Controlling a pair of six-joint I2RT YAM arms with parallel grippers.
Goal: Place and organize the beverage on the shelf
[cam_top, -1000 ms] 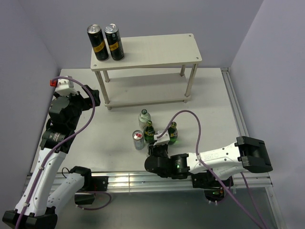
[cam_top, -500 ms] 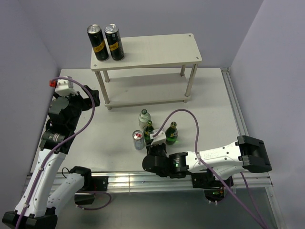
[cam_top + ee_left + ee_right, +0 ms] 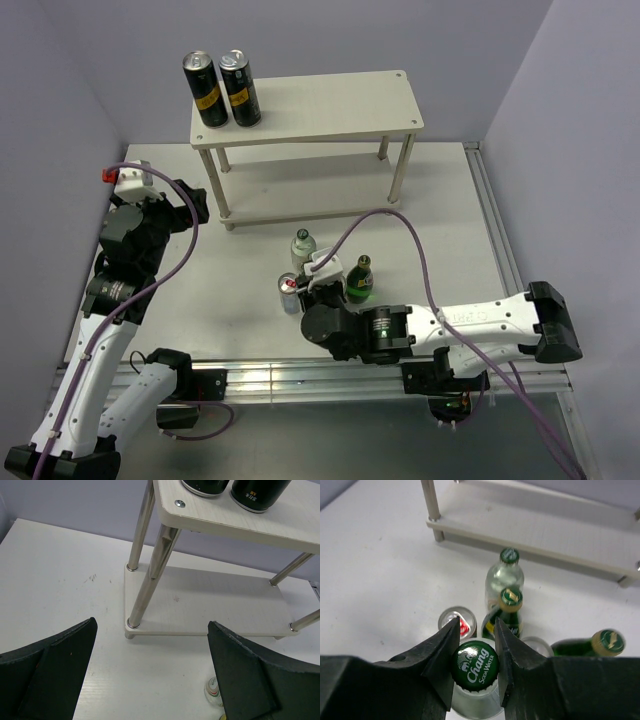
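My right gripper raises the green-capped clear bottle outward onto the top board's bare end (image 3: 383, 104) next, above and outward of it, opposite the black cans, and releases it.
My right gripper (image 3: 476, 635) is shut on the green cap of a clear glass bottle (image 3: 475, 690), at the near edge of the drinks cluster. Just beyond it stand a silver can with a red tab (image 3: 456, 621), a dark green bottle (image 3: 506, 614), a second clear bottle (image 3: 504, 578), another silver can (image 3: 536, 646) and a second green bottle (image 3: 585, 645). In the top view the right gripper (image 3: 318, 272) covers the cluster's middle. The pale shelf (image 3: 330, 100) stands behind. My left gripper (image 3: 192, 205) is open and empty left of the shelf, shown wide open in its wrist view (image 3: 152, 645).
Two tall black cans (image 3: 222, 90) stand on the left end of the shelf's top board. The lower board (image 3: 210, 600) is bare. A metal rail (image 3: 490, 220) runs along the table's right side. Purple cables loop over both arms.
The right arm has risen, so its gripper now sits over the middle of the cluster and hides one green bottle from above. The left arm has not moved.
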